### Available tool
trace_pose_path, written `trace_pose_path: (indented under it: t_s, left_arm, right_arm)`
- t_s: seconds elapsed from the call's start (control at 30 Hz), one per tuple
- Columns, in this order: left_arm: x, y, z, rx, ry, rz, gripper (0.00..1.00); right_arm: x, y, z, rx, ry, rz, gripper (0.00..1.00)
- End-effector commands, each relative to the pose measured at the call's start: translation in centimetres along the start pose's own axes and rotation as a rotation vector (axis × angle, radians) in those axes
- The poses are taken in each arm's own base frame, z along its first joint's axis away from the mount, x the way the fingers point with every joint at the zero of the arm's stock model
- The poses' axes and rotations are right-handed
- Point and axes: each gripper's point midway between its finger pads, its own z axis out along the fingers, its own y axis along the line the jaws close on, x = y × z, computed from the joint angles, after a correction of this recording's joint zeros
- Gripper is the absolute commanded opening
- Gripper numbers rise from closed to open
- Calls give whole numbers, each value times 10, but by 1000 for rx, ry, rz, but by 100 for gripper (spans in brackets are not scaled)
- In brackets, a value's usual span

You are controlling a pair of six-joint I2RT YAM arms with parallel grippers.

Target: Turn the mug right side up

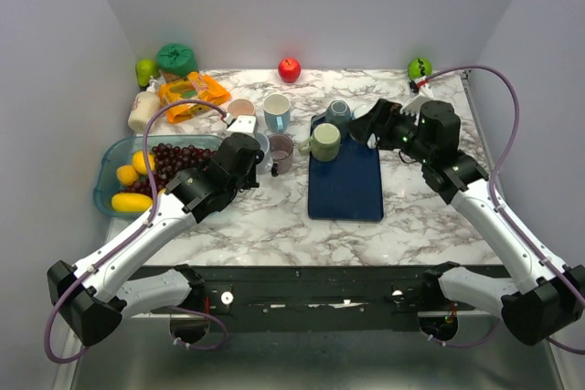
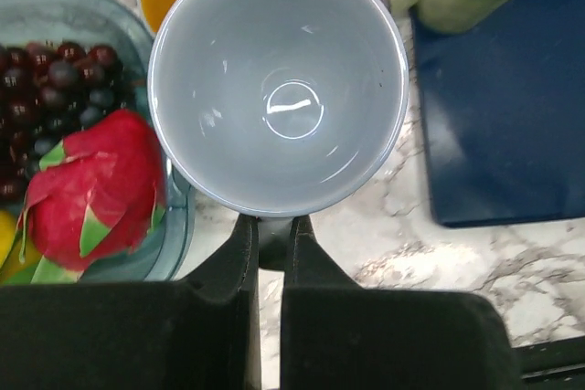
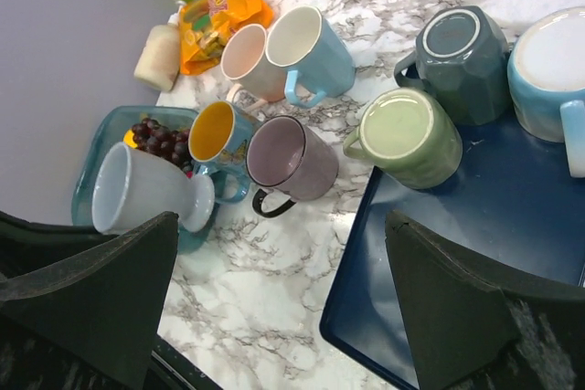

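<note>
I will move my left gripper back and down to put the pale grey-white mug on the empty marble (image 1: 267,213) (image 2: 336,237) next to the fruit tray.
My left gripper (image 2: 271,230) is shut on the handle of a pale grey-white mug (image 2: 277,79), whose open mouth faces the wrist camera. In the right wrist view this mug (image 3: 137,196) hangs tilted over the edge of the fruit tray. In the top view the left gripper (image 1: 254,154) covers most of the mug. My right gripper (image 3: 281,226) is open and empty above the blue mat (image 1: 347,184); it also shows in the top view (image 1: 370,125). A green mug (image 3: 411,134), a dark teal mug (image 3: 457,52) and a light blue mug (image 3: 553,70) stand base up on the mat.
A teal tray (image 1: 105,166) at the left holds grapes, a red dragon fruit (image 2: 91,194) and yellow fruit. A yellow-lined mug (image 3: 215,134), a purple mug (image 3: 292,157), a pink mug (image 3: 247,61) and a pale blue mug (image 3: 306,43) stand between tray and mat. Fruit and snack packets line the back wall.
</note>
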Motion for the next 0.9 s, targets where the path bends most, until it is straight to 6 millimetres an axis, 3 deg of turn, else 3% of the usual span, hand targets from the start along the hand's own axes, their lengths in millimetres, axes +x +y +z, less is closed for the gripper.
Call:
trace_pose_path:
  t_s: [0.0, 0.17, 0.47, 0.7, 0.87]
  left_arm:
    - [3, 12, -2, -45, -49, -66, 0]
    - [36, 17, 8, -61, 10, -92, 0]
    - [75, 30, 27, -110, 37, -108, 0]
    - [92, 42, 38, -154, 6, -136, 0]
    - [102, 42, 41, -152, 27, -139, 1]
  right_arm:
    - [1, -1, 4, 19, 24, 17, 100]
    - [9, -6, 11, 33, 58, 22, 100]
    - [16, -10, 20, 40, 87, 18, 100]
    - [27, -18, 26, 53, 125, 6, 100]
    - [44, -41, 30, 146, 151, 19, 98]
